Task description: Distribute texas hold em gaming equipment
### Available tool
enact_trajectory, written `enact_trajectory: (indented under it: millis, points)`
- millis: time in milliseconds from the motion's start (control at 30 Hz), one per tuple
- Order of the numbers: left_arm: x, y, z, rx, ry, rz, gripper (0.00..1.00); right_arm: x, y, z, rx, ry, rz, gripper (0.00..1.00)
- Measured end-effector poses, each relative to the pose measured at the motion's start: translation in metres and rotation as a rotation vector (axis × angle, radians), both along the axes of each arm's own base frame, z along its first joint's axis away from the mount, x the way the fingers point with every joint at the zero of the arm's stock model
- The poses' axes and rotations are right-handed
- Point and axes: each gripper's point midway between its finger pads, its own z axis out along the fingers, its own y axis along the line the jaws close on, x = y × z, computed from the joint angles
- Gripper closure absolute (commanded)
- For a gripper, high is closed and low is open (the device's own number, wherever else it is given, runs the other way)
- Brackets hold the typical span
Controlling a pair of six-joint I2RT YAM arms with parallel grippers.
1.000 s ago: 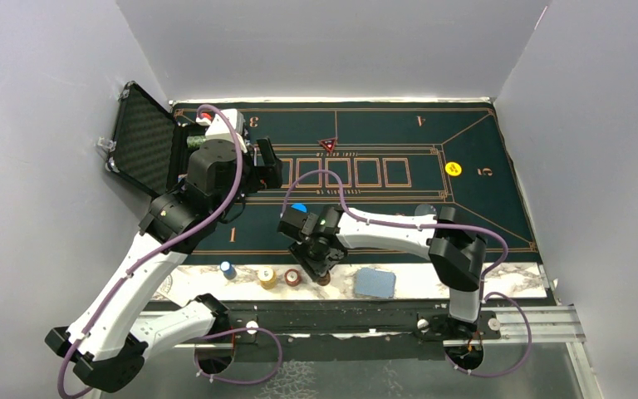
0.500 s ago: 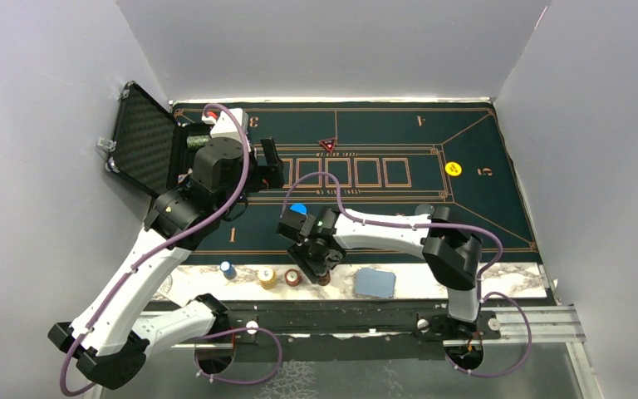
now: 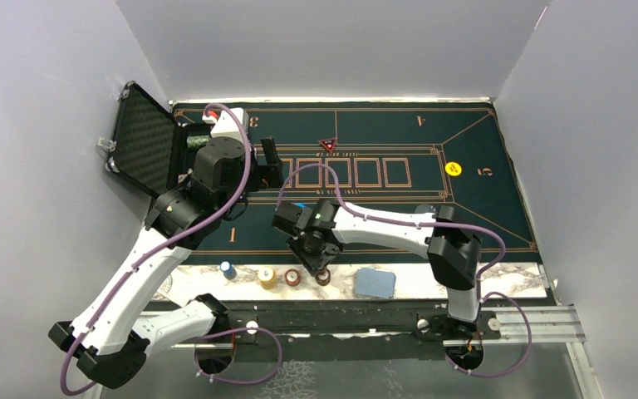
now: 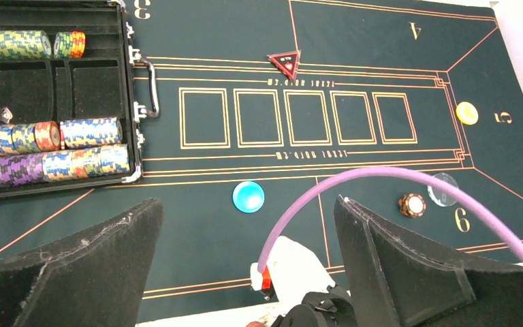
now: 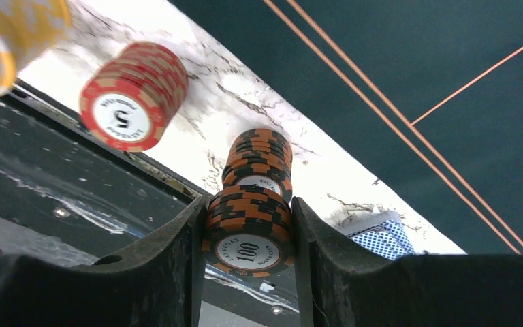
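Observation:
The spot on the mat beside the blue disc [image 4: 248, 197] is outward of my right gripper, so my right gripper should carry the short stack outward next and let go of it there.
My right gripper [image 5: 248, 238] is shut on a short stack of orange-and-black chips [image 5: 248, 228] marked 100, held just off the taller orange-and-black stack [image 5: 260, 153] on the marble strip. In the top view that gripper [image 3: 314, 259] hangs over the strip beside the red chip stack [image 3: 292, 277]. A yellow stack [image 3: 267, 277], a blue stack [image 3: 228, 268] and the blue-backed cards [image 3: 375, 283] share the strip. My left gripper [image 4: 248, 259] is open above the mat, holding nothing. Ahead of it lie a blue disc [image 4: 248, 197], yellow disc [image 4: 466, 112], clear disc [image 4: 444, 189], short stack of chips [image 4: 412, 204] and red triangular marker [image 4: 284, 64].
The open black case [image 4: 30, 85] sits at the mat's far left with rows of chips [image 4: 48, 146] in it. The green felt mat [image 3: 465, 216] covers most of the table. White walls close in three sides. My right arm's purple cable [image 4: 381, 176] arcs across the left wrist view.
My right gripper has closed on the top chips of the orange-and-black stack and shifted slightly up and left with them. The left arm edged right early on, then held still.

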Motion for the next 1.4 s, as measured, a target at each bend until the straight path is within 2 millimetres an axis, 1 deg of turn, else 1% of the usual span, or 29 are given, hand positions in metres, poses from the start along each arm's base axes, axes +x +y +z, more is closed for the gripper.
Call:
enact_trajectory:
  millis: [133,200,233,333,433,500,533,567,633,700,767,800,1033,1233,1333,1400]
  points:
    - [0.001,0.0,-0.001,0.007,0.003,-0.001,0.01,0.017,0.01,0.022,0.042,-0.045,-0.007,0.79]
    - [0.003,-0.002,-0.004,0.015,0.01,-0.002,0.01,0.029,0.011,0.027,0.056,-0.059,-0.02,0.79]
    - [0.003,-0.002,-0.005,0.018,0.012,-0.002,0.01,0.037,0.01,0.029,0.061,-0.067,-0.032,0.79]
    - [0.004,-0.003,-0.007,0.025,0.016,-0.004,0.01,0.072,0.006,0.033,0.073,-0.105,-0.083,0.79]
    - [0.004,-0.002,-0.005,0.027,0.015,-0.005,0.01,0.107,0.009,0.027,0.089,-0.142,-0.124,0.79]
    - [0.004,-0.002,0.0,0.021,0.005,-0.004,0.01,0.127,0.013,0.013,0.08,-0.162,-0.135,0.78]
    - [0.004,-0.001,0.004,0.018,-0.003,-0.004,0.01,0.133,0.013,0.009,0.079,-0.166,-0.143,0.78]
    - [0.004,-0.001,0.008,0.014,-0.011,-0.002,0.01,0.139,0.015,0.001,0.07,-0.168,-0.143,0.78]
    - [0.004,0.0,0.013,0.008,-0.022,0.0,0.01,0.146,0.017,-0.015,0.055,-0.168,-0.136,0.77]
    - [0.004,0.0,0.015,0.006,-0.025,0.002,0.01,0.148,0.017,-0.029,0.038,-0.162,-0.125,0.75]
    - [0.003,0.001,0.015,0.009,-0.023,0.006,0.01,0.15,0.016,-0.039,0.031,-0.16,-0.114,0.74]
    - [0.003,0.002,0.014,0.012,-0.021,0.008,0.01,0.151,0.017,-0.04,0.032,-0.161,-0.11,0.73]
    - [0.001,0.006,0.011,0.025,-0.009,0.018,0.01,0.156,0.018,-0.042,0.052,-0.167,-0.097,0.53]
    - [-0.001,0.007,0.011,0.025,-0.005,0.02,0.01,0.156,0.02,-0.041,0.082,-0.143,-0.105,0.28]
    - [-0.001,0.008,0.013,0.023,-0.01,0.023,0.01,0.157,0.024,-0.031,0.083,-0.14,-0.101,0.24]
    - [-0.001,0.008,0.013,0.025,-0.01,0.025,0.01,0.16,0.028,-0.013,0.094,-0.143,-0.109,0.21]
